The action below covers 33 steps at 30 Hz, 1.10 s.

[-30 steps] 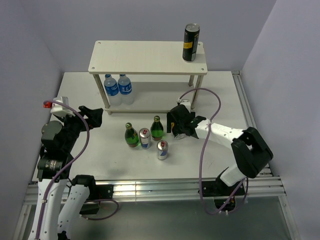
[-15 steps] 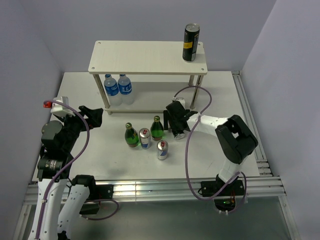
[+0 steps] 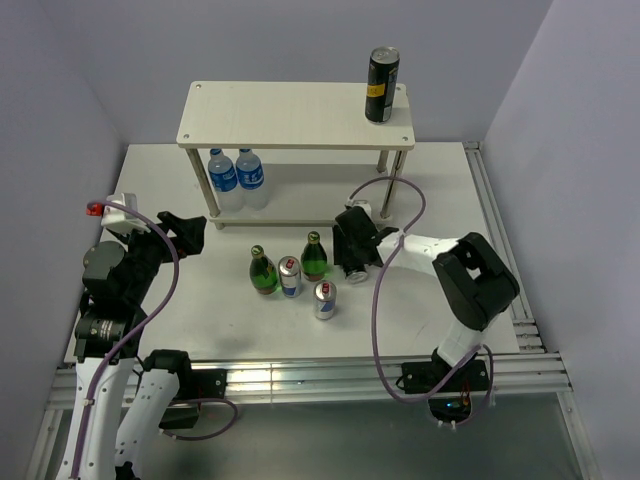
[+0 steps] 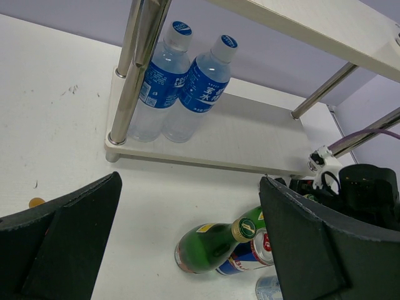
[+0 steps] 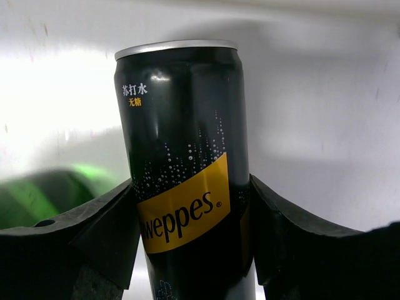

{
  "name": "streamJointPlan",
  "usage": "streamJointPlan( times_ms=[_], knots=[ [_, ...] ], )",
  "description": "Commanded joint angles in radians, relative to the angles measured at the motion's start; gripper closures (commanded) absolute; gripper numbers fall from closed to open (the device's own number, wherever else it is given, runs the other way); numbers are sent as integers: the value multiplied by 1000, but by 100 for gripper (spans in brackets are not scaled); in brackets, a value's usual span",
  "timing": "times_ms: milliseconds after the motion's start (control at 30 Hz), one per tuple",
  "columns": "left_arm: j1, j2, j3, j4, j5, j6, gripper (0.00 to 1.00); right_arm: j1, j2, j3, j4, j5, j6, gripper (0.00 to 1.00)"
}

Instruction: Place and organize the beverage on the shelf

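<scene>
I need to move my right gripper up and outward and let go of the can beside the second black can, because the bare spot on the shelf's top board is above and outward of my gripper.
In the right wrist view my right gripper [image 5: 190,240] is shut on a tall black can with a yellow label [image 5: 187,156], both pads pressed to its sides. From above, that gripper [image 3: 352,255] sits on the table just right of the drinks. A second black can [image 3: 382,85] stands at the right end of the shelf's top board [image 3: 290,118]. Two green bottles [image 3: 263,272] [image 3: 314,257] and two silver-and-blue cans [image 3: 289,277] [image 3: 324,299] stand grouped on the table. My left gripper [image 3: 185,232] hangs open at the left, nothing between its fingers.
Two clear water bottles with blue labels [image 3: 235,175] stand at the left of the lower shelf board [image 4: 250,137]. The shelf's metal legs [image 4: 134,69] rise beside them. Walls close in the table at the left, back and right.
My right gripper has slid a little left and forward around the black can and closed on it. The left arm has not moved.
</scene>
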Motion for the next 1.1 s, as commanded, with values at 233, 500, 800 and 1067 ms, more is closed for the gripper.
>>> streamJointPlan(
  times_ms=[233, 500, 800, 1067],
  knots=[
    [6, -7, -2, 15, -2, 13, 1, 82, -411, -121, -208, 7, 75, 100],
    [10, -12, -2, 15, -10, 10, 1, 120, -728, 167, -381, -84, 97, 100],
    [16, -9, -2, 11, -25, 7, 1, 142, -514, 654, -330, -229, 71, 100],
    [16, -13, -2, 9, -28, 10, 1, 203, -224, 1112, -279, -61, -148, 100]
  ],
)
